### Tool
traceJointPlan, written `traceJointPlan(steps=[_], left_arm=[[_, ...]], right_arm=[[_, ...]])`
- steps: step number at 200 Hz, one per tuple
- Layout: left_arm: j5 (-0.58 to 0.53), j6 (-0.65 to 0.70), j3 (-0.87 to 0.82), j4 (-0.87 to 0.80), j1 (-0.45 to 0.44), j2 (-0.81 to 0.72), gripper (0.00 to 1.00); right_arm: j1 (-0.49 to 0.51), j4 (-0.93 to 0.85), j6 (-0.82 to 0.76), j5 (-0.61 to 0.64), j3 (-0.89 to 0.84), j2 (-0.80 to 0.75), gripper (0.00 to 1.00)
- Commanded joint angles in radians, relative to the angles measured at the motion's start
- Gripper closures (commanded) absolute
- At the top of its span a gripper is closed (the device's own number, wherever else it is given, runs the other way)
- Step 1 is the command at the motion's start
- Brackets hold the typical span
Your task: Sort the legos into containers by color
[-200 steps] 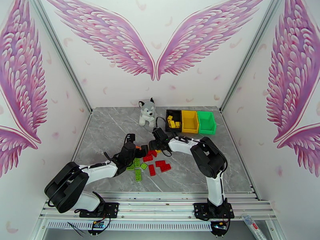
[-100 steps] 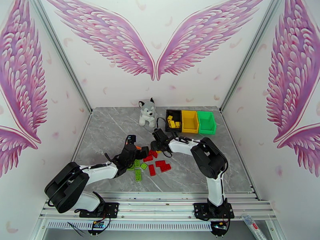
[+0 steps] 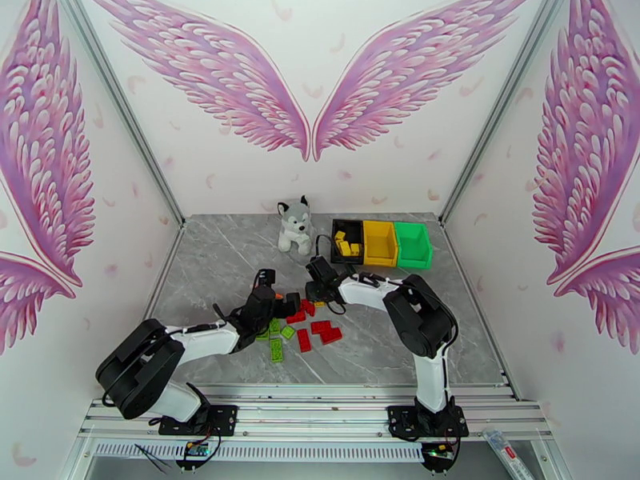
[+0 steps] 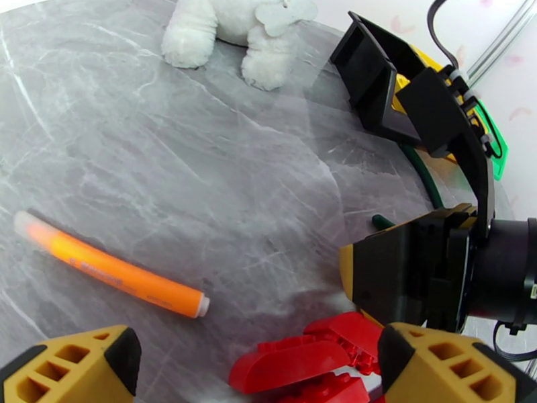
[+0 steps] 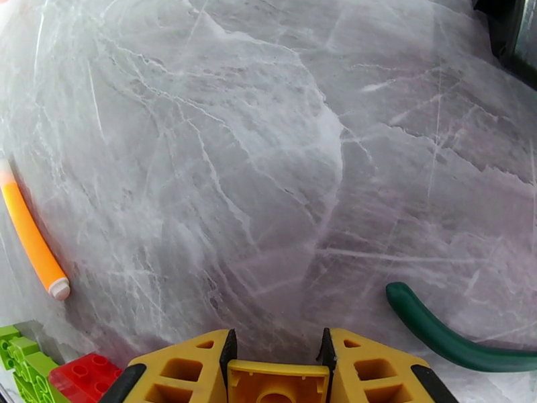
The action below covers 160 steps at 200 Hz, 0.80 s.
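Observation:
I will move my right gripper up and outward over the open black bin (image 3: 346, 230) and release the yellow lego there, as other yellow legos are already inside.
My right gripper (image 5: 276, 347) is shut on a yellow lego (image 5: 278, 381), low over the table; it sits at the pile's far edge (image 3: 318, 288). Wide open, my left gripper (image 4: 258, 347) straddles red legos (image 4: 302, 361) lying between its fingers (image 4: 67, 367); it is at the pile's left (image 3: 286, 303). More red legos (image 3: 322, 330) and lime green ones (image 3: 277, 350) lie on the table. The black bin (image 3: 346, 230) holds several yellow legos, joined to the yellow bin (image 3: 379, 243) and the green bin (image 3: 412, 244).
An orange stick (image 4: 111, 273) lies left of the pile, and a green pliers handle (image 5: 450, 337) lies right of my right gripper. A husky plush (image 3: 294, 226) stands left of the bins. The two grippers are close together (image 4: 416, 277).
The left arm has edged a little right toward the red legos. The right gripper has barely moved.

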Motion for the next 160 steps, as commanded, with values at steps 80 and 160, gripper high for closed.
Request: traceJointPlan(steps=[80, 160], left_arm=[[0.207, 0.063, 0.392, 0.100, 0.011, 0.265, 0.01], [0.286, 0.092, 0.687, 0.048, 0.022, 0.436, 0.01]], right_arm=[[-0.218, 0.058, 0.055, -0.014, 0.013, -0.159, 0.75], [-0.350, 0.032, 0.052, 0.054, 0.283, -0.008, 0.72]])
